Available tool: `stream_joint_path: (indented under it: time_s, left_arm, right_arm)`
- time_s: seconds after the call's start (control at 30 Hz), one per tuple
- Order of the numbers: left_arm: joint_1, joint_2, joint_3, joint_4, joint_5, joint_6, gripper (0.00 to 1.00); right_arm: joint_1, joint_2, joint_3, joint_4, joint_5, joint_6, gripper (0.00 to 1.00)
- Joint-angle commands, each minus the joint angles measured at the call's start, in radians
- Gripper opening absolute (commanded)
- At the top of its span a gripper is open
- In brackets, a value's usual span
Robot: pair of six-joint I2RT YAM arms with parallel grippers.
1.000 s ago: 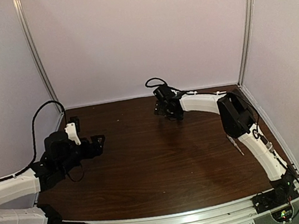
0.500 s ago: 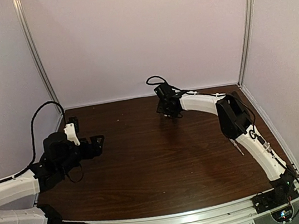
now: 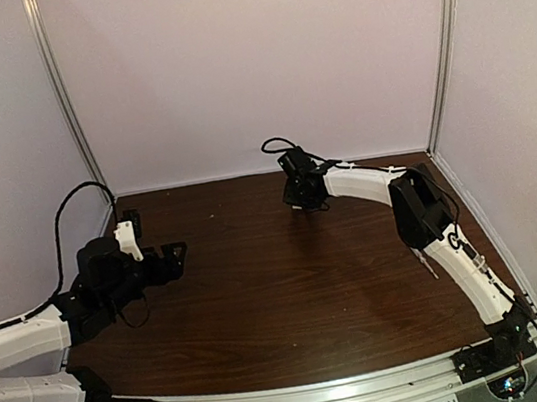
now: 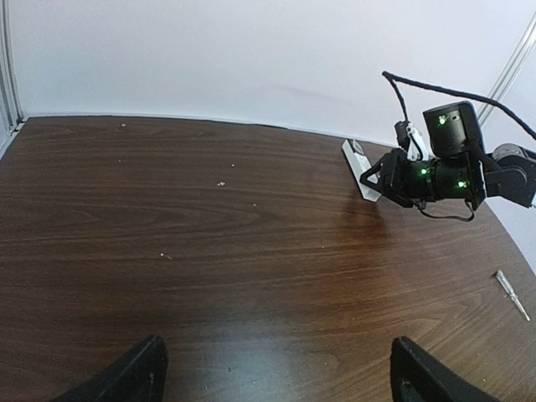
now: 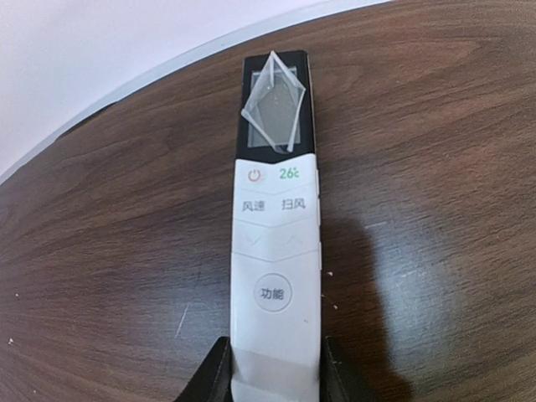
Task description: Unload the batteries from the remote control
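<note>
The remote control (image 5: 276,251) sits far out by the back wall, so next my right gripper should carry it back onto the bare wood nearer the base and release it.
The remote control (image 5: 276,251), a slim white bar, lies face up on the table at the far middle, buttons and dark display showing. A loose bit of clear film sits on its display. My right gripper (image 5: 275,373) is shut on its near end, one finger (image 5: 213,375) pressed to each long side. In the left wrist view the remote control (image 4: 358,166) sticks out behind the right gripper (image 4: 383,180). The batteries are hidden. My left gripper (image 4: 280,375) hovers open over bare wood at the left, holding nothing.
A slim screwdriver (image 4: 511,295) lies on the table near the right edge, beside the right arm's forearm (image 3: 422,213). White walls with metal corner posts close in the table on three sides. Small crumbs dot the wood at the back left.
The right gripper's fingers have closed in from wide open onto the remote's sides, and the gripper has settled lower. The left arm has hardly moved.
</note>
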Motion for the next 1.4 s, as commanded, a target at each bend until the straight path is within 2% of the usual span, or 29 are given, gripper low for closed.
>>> stream_joint_path:
  time_s: [0.0, 0.17, 0.57, 0.87, 1.23, 1.37]
  left_arm:
    - [-0.005, -0.010, -0.011, 0.011, 0.007, -0.006, 0.94]
    - [-0.005, -0.007, -0.012, 0.016, 0.013, -0.005, 0.94]
    - [-0.004, -0.004, -0.012, 0.025, 0.024, -0.003, 0.94]
    - [-0.005, -0.009, -0.018, 0.034, 0.036, -0.005, 0.94]
    - [-0.005, -0.009, -0.020, 0.041, 0.048, -0.006, 0.94]
    - [-0.005, -0.007, -0.020, 0.045, 0.052, -0.006, 0.94]
  right_arm:
    - [-0.002, -0.020, -0.015, -0.115, -0.034, -0.046, 0.24]
    - [-0.003, -0.110, -0.142, -0.093, -0.041, -0.099, 0.21]
    - [0.009, -0.394, -0.568, 0.091, -0.213, -0.175, 0.12]
    - [0.058, -0.608, -0.892, 0.145, -0.222, -0.215, 0.11]
    - [0.203, -0.841, -1.278, 0.214, -0.187, -0.216, 0.11]
    - [0.267, -0.917, -1.390, 0.225, -0.162, -0.190, 0.14]
